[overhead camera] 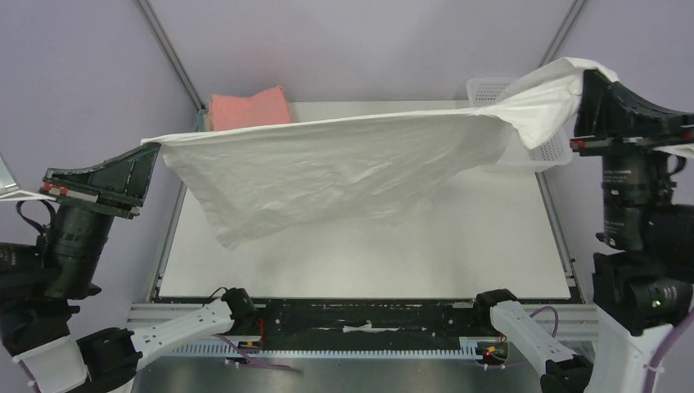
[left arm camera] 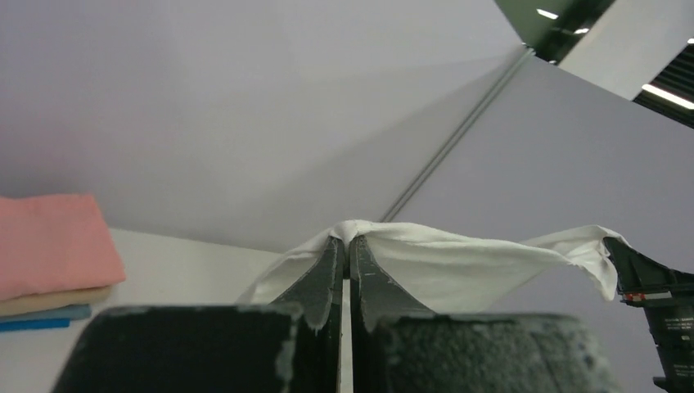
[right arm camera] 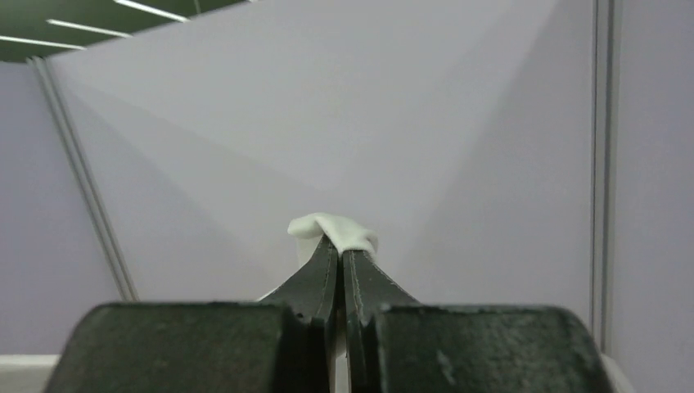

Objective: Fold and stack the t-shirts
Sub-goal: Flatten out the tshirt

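Note:
My left gripper will move outward and down toward the tabletop [left arm camera: 168, 278] beside the folded stack and let go of the white t-shirt's corner while still above the table, because the t-shirt hangs in the air.
The white t-shirt [overhead camera: 344, 168] hangs stretched in the air above the table between both grippers. My left gripper [overhead camera: 152, 149] is shut on its left corner; the left wrist view shows the cloth [left arm camera: 458, 262] pinched at the fingertips [left arm camera: 349, 240]. My right gripper [overhead camera: 586, 79] is shut on the right corner, held higher; the right wrist view shows a small white fold [right arm camera: 331, 228] at its tips [right arm camera: 340, 244]. A folded stack with the salmon-pink tee [overhead camera: 250, 106] on top lies at the table's back left; in the left wrist view [left arm camera: 49, 241] tan [left arm camera: 49, 301] and blue [left arm camera: 41, 318] tees lie under it.
A white plastic mesh basket [overhead camera: 499, 90] stands at the back right, partly hidden by the shirt. The white table top [overhead camera: 368, 262] lies below the shirt. Grey walls with metal poles enclose the back.

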Tool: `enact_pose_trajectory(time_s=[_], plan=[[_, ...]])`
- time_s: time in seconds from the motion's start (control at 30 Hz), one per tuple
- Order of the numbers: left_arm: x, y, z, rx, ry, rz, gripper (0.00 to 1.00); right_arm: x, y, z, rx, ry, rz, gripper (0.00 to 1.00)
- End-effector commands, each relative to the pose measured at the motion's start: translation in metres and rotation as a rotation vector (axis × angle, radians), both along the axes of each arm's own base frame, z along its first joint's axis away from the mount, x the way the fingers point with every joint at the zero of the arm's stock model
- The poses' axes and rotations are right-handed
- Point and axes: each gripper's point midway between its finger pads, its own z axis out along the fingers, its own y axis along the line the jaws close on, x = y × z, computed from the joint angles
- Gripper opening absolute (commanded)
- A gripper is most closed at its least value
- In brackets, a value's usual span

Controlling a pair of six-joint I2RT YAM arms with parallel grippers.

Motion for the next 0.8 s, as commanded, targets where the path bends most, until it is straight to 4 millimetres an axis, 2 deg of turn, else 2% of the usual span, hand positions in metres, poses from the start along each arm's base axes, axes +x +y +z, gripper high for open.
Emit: enact_pose_trajectory(time_s=[0.0,0.13,0.23,0.33,0.4,0.47,0.53,0.57,0.63,0.7,0.77], plan=[[-0.026,-0.004,0.023,0.058,-0.11,-0.117,0.02,-0.05,-0.004,0.046,-0.054,-0.126,0.002,0.0],[-0.031,-0.002,0.035,0.044,-0.132,-0.136,0.02,-0.072,-0.013,0.067,-0.031,-0.193,-0.026,0.0],[-0.022,-0.007,0.035,0.056,-0.112,-0.11,0.02,-0.072,-0.015,0.072,-0.021,-0.213,-0.037,0.0],[0.008,-0.011,0.023,0.083,-0.031,0.014,0.02,-0.049,-0.014,0.067,-0.025,-0.178,-0.053,0.0],[0.035,-0.02,0.008,0.138,0.046,0.116,0.02,-0.023,-0.015,0.058,-0.021,-0.13,-0.081,0.0],[0.069,-0.02,-0.013,0.199,0.155,0.314,0.02,0.01,-0.017,0.043,-0.022,-0.062,-0.122,0.0],[0.098,-0.024,-0.035,0.279,0.248,0.518,0.02,0.053,-0.019,0.014,-0.02,0.03,-0.168,0.0],[0.111,-0.032,-0.048,0.339,0.28,0.58,0.02,0.073,-0.019,-0.002,-0.016,0.066,-0.187,0.0],[0.139,-0.048,-0.072,0.408,0.327,0.639,0.02,0.117,-0.02,-0.046,-0.026,0.166,-0.234,0.0],[0.179,-0.057,-0.117,0.457,0.425,0.593,0.02,0.157,-0.021,-0.093,-0.034,0.266,-0.272,0.0],[0.224,-0.053,-0.174,0.445,0.556,0.551,0.02,0.195,-0.015,-0.146,-0.054,0.359,-0.28,0.0]])
